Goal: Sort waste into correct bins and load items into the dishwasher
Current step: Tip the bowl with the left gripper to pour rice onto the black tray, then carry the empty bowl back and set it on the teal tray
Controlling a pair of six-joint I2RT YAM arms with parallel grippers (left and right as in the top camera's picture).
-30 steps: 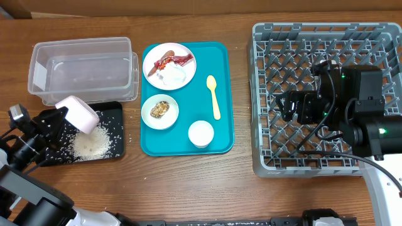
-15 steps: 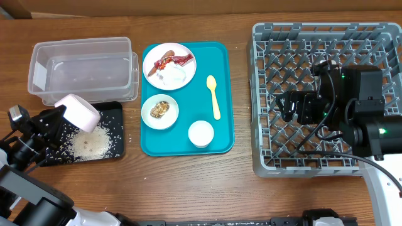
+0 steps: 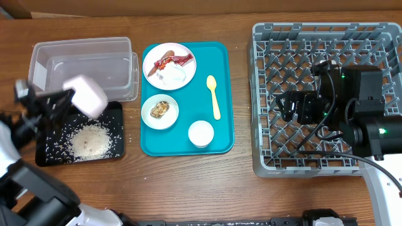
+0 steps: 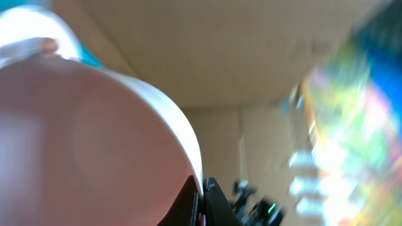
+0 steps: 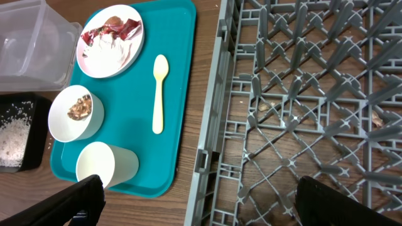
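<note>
The left gripper comes across and down to release the bowl next, as the teal tray's bare middle [image 3: 193, 102] lies lower and to its right in the overhead view.
My left gripper [image 3: 68, 100] is shut on the rim of a small pink bowl [image 3: 86, 95], held tilted in the air over the back edge of the black tray [image 3: 115, 114]. In the left wrist view the bowl [image 4: 94, 132] fills the blurred left side, with its rim pinched in the gripper [image 4: 202, 191]. A pile of white rice [image 3: 91, 139] lies on the black tray. My right gripper [image 3: 286, 107] hangs open over the grey dish rack [image 3: 326, 56] with nothing between its fingers. The right wrist view shows the gripper [image 5: 207, 207] above the rack's left wall.
The clear tub [image 3: 81, 63] stands behind the black tray. On the teal tray [image 3: 223, 141] are a plate [image 3: 169, 65] with a red wrapper and napkin, a bowl [image 3: 159, 111] holding a brown lump, a white cup [image 3: 201, 134] and a yellow spoon [image 3: 213, 96].
My left arm has raised the bowl off the rice pile and carried it back toward the clear tub. The right arm has not moved.
</note>
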